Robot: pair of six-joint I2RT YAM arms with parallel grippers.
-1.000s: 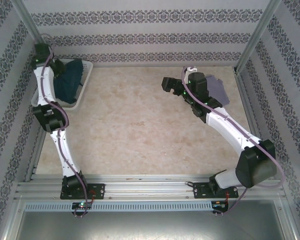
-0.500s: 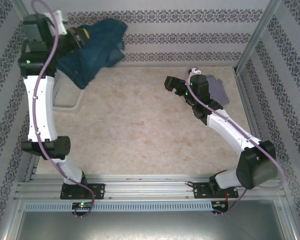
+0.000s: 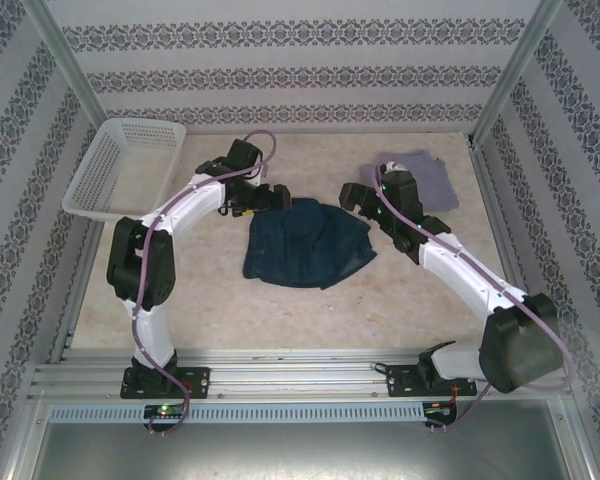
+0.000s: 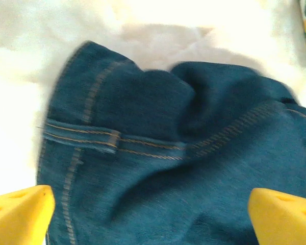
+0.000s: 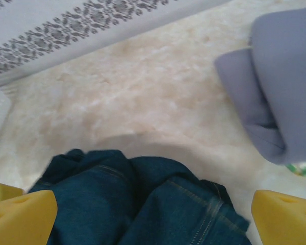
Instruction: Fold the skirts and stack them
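Observation:
The robot's right gripper next needs to move back across the denim skirt [image 3: 308, 245] and down onto the skirt's near corner on the basket side, since bare tabletop surrounds that corner.
The dark blue denim skirt [image 3: 308, 245] lies crumpled on the middle of the table. My left gripper [image 3: 272, 197] hovers at its back left edge, open, its yellow fingertips [image 4: 20, 214] wide apart over the denim [image 4: 158, 153]. My right gripper [image 3: 352, 195] hangs open at the skirt's back right edge, above the denim [image 5: 137, 204]. The folded grey-lavender skirt [image 3: 425, 175] sits at the back right, behind the right wrist, also seen as lavender folds [image 5: 285, 92]. A sliver of yellow printed skirt [image 5: 301, 168] peeks out from under it.
The white lattice basket [image 3: 125, 165] stands tilted against the back left wall with nothing in it. Patterned walls close the table in at the back and both sides. Bare tabletop [image 3: 280, 320] runs between the denim skirt and the arm bases.
The left arm lifted the denim skirt out of the basket, swung it high, then brought it down to the table's middle and let go. The right gripper shifted slightly.

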